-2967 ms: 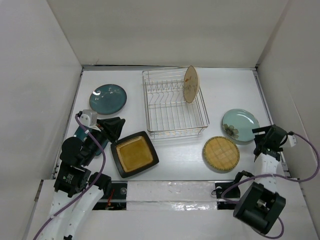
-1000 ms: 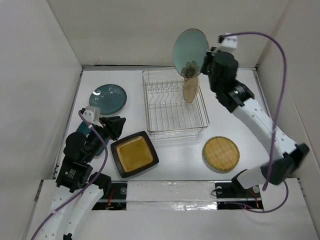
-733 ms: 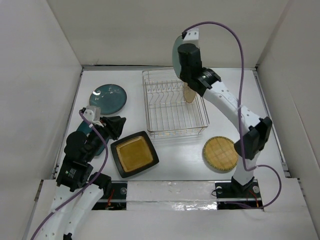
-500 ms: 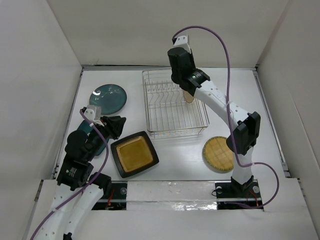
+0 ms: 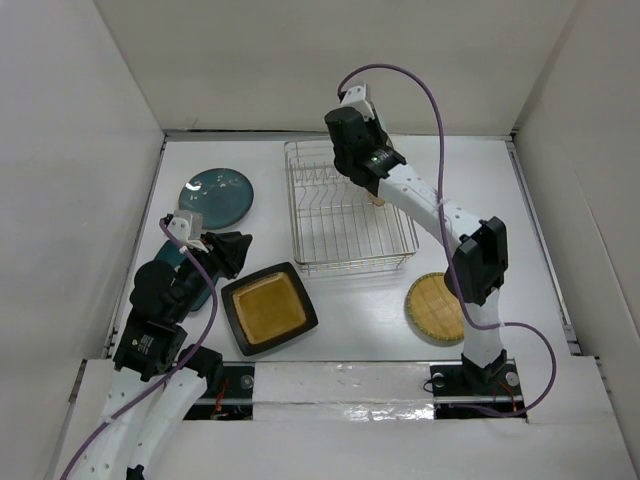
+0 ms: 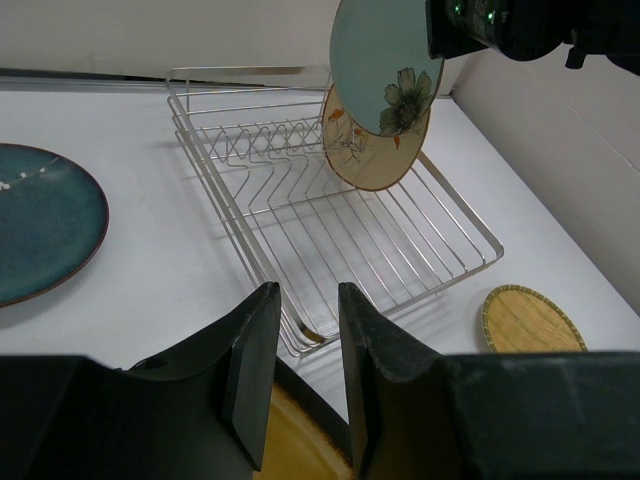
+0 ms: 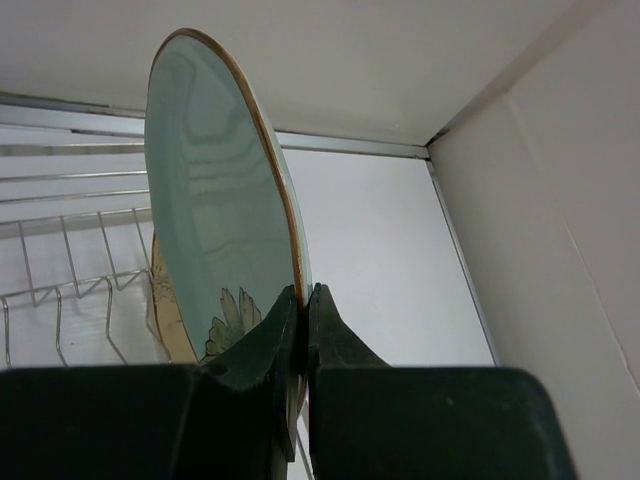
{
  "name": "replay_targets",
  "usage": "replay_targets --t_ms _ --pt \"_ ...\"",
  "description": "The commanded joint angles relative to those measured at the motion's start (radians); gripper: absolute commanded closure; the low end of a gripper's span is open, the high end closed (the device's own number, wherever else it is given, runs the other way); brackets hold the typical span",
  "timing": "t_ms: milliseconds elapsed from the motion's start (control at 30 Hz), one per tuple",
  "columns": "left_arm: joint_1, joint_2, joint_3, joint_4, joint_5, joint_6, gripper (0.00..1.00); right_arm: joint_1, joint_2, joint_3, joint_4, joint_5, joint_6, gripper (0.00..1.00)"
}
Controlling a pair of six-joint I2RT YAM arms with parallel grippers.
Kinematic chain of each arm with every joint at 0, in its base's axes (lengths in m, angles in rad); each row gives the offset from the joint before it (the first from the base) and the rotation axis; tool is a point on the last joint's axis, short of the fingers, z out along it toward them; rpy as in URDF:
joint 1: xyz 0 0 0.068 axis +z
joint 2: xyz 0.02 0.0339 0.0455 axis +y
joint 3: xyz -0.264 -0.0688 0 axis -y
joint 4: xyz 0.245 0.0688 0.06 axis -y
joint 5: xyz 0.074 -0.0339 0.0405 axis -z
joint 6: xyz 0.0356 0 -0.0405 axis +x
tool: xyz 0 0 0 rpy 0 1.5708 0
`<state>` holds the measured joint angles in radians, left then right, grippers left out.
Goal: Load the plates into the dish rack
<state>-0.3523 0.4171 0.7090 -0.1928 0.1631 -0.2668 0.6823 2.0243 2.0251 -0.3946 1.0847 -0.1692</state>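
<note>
I will lower the pale blue flowered plate (image 7: 215, 200) in my right gripper next. I need to bring the flowered plate's bottom rim between the rack's empty wires beside the tan plate, because the flowered plate still hangs above them.
My right gripper (image 7: 303, 290) is shut on the rim of the pale blue flowered plate (image 7: 215, 200), held upright on edge above the far side of the dish rack (image 5: 345, 235). This plate (image 6: 385, 65) hangs just beside the tan plate (image 6: 375, 160), which stands in the rack's tines. In the top view the right arm (image 5: 400, 185) hides the held plate. My left gripper (image 6: 306, 292) is open with nothing between its fingers, high over the corner of the black square plate (image 5: 268, 308).
A dark teal plate (image 5: 216, 196) lies left of the rack; another teal plate (image 5: 170, 254) lies partly under the left arm. The yellow grid plate (image 5: 432, 305) sits at the front right, partly behind the right arm. White walls enclose the table.
The right arm has carried the pale blue plate from the right side up and leftward, then lower, over the rack's far end beside the tan plate. The left arm has barely moved.
</note>
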Motion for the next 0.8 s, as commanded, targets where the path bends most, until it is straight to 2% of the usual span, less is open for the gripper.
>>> replay_targets --t_ms 0,267,567,600,633,667,767 --pt "0.001 -0.001 0.010 0.021 -0.004 0.005 0.74 0.010 -0.003 0.001 0.102 0.073 0.040 1.00" --pt "0.001 -0.001 0.009 0.021 -0.005 0.005 0.73 0.019 0.047 -0.052 0.077 0.057 0.100 1.00" --pt "0.001 0.005 0.009 0.021 -0.005 0.003 0.74 0.019 0.047 -0.147 0.039 -0.044 0.293 1.00" --pt "0.001 0.008 0.009 0.021 -0.007 0.003 0.73 0.019 0.039 -0.154 0.034 -0.055 0.307 0.95" --pt "0.001 0.006 0.010 0.021 -0.005 0.003 0.73 0.019 0.031 -0.157 0.031 -0.068 0.329 0.86" --pt "0.001 0.009 0.010 0.021 -0.007 0.003 0.73 0.007 0.004 -0.160 0.030 -0.098 0.339 0.66" --pt "0.001 0.012 0.010 0.021 -0.005 0.003 0.73 -0.027 -0.099 -0.192 0.033 -0.230 0.379 0.40"
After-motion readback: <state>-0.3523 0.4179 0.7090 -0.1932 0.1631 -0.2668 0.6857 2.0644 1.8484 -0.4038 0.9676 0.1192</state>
